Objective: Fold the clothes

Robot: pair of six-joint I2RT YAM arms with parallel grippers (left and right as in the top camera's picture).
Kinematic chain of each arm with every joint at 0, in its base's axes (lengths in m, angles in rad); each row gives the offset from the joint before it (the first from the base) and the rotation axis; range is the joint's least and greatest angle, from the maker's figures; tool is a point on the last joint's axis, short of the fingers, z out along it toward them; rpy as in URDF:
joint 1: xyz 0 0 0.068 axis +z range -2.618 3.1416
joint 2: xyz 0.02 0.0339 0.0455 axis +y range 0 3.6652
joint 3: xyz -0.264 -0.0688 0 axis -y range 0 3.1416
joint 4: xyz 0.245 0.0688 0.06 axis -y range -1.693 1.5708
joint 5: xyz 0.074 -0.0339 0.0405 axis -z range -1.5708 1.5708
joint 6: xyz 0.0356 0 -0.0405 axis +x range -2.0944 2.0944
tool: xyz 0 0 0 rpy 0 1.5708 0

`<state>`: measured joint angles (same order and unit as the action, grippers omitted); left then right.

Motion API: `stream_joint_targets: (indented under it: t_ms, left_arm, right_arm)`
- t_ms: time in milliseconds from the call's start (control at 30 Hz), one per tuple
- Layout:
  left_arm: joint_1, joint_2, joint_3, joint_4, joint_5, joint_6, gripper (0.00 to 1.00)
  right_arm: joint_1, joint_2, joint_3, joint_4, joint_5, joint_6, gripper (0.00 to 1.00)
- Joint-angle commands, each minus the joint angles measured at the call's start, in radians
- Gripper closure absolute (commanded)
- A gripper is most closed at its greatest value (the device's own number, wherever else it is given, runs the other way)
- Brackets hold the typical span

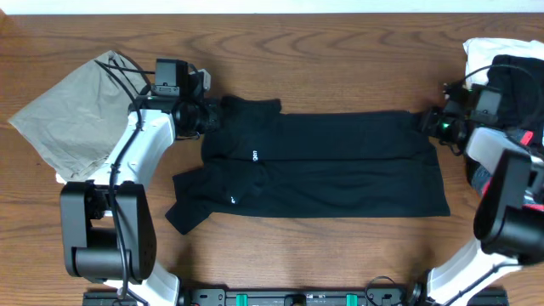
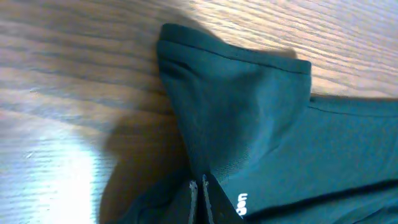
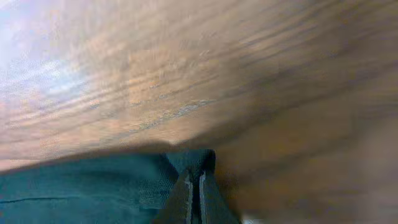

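Observation:
Next I should carry the garment's pinched edge in my right gripper back over the garment's near half and release it there, since that half lies back from the gripper, flat and uncovered.
The clothes being worked on are one plain black garment [image 1: 340,161] with tiny white logo marks, lying flat across the middle of the table with a sleeve sticking out at the lower left. My left gripper [image 1: 206,116] is at its upper-left corner, shut on a raised fold of the black fabric [image 2: 249,106]; the pinch shows at the bottom of the left wrist view [image 2: 199,183]. My right gripper [image 1: 425,121] is at the upper-right corner, and its fingers [image 3: 194,177] are shut on the edge of the black fabric [image 3: 87,180].
An olive-grey garment [image 1: 72,110] lies folded at the far left of the table. At the far right a white garment [image 1: 489,49] and a black one with a pink-red band [image 1: 520,85] are piled behind my right arm. The wooden table [image 1: 340,68] shows beyond the garment.

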<state>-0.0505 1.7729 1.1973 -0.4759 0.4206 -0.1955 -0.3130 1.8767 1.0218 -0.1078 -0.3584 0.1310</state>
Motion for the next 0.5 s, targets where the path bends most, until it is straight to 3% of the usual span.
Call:
stream_joint_targets:
  t_ms: [0, 200, 467]
  left_arm:
    - [0.029, -0.019, 0.018, -0.022, 0.029, -0.023, 0.94]
    - [0.034, -0.095, 0.018, -0.095, 0.116, -0.023, 0.94]
    - [0.034, -0.204, 0.018, -0.324, 0.121, -0.023, 0.94]
  right_arm:
    - [-0.040, -0.126, 0.013, -0.037, 0.041, 0.018, 0.99]
    - [-0.073, -0.252, 0.013, -0.193, 0.048, 0.017, 0.99]
    - [-0.073, -0.302, 0.013, -0.480, 0.079, -0.003, 0.99]
